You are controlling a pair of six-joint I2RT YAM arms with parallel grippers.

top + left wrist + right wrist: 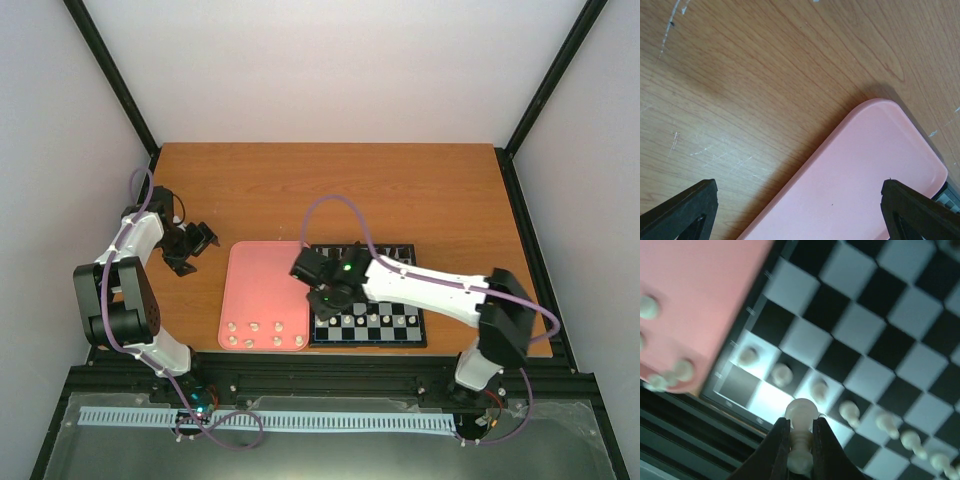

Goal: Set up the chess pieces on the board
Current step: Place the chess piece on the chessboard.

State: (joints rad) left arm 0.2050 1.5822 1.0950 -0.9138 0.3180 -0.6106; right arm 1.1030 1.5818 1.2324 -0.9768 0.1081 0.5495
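Observation:
The robot's right gripper needs to shift to the right in the top view next and go down to release its piece on the dark near-edge square mid-row [374,334] [858,449], since that square is empty.
The board [415,337] lies right of the pink tray [262,280]. A row of cream-white chess pieces [850,411] stands on its second near rank. My right gripper [801,432] is shut on one cream-white piece [801,412], held above the board's near left corner squares [767,402]; it hovers over the board's left side in the top view [325,295]. Several more cream pieces [265,340] lie along the tray's near edge. My left gripper [197,243] is open and empty above the wood left of the tray.
Dark pieces [360,250] stand along the board's far ranks. The tray's far corner [880,150] shows in the left wrist view, bare. Black frame rails [300,372] run along the table's near edge.

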